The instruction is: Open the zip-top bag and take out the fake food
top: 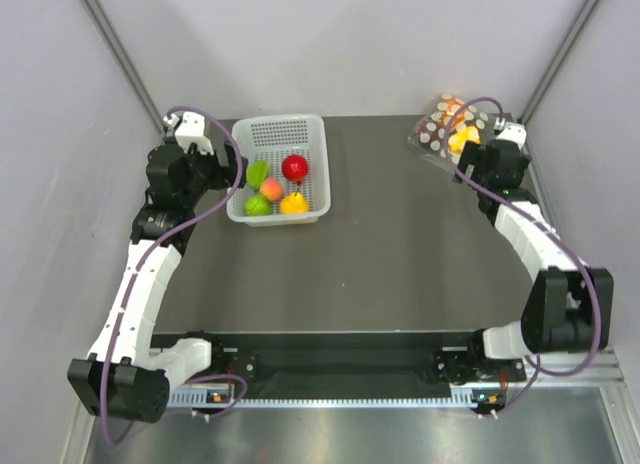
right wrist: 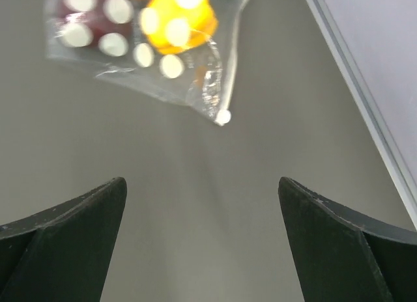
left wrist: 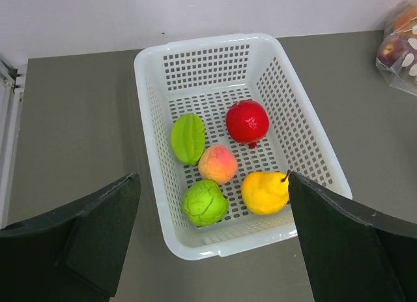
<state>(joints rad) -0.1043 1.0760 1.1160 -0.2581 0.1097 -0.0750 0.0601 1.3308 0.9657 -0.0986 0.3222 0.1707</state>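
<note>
My right gripper moves down toward the zip-top bag (top: 450,129) next. It then brings its open fingers around the bag's near corner, where clear film sticks out past the yellow pepper.
The zip-top bag (top: 450,129), clear with cream dots, lies on the table at the far right corner. It holds the fake food: a yellow pepper (right wrist: 174,19), a dark maroon piece (right wrist: 91,19) and an orange piece (top: 450,108). The bag's near corner (right wrist: 218,110) shows ahead of my right gripper (right wrist: 202,185), which is open and empty just short of the bag, apart from it (top: 465,167). My left gripper (left wrist: 214,179) is open and empty, above the near end of the white basket (left wrist: 202,47). The bag's edge shows at the left wrist view's far right (left wrist: 402,51).
The white perforated basket (top: 280,124) stands at the back left and holds a red pomegranate (left wrist: 247,122), a green starfruit-like piece (left wrist: 187,138), a peach (left wrist: 217,164), a green lumpy fruit (left wrist: 204,202) and a yellow pear (left wrist: 264,192). Grey walls close the back and both sides.
</note>
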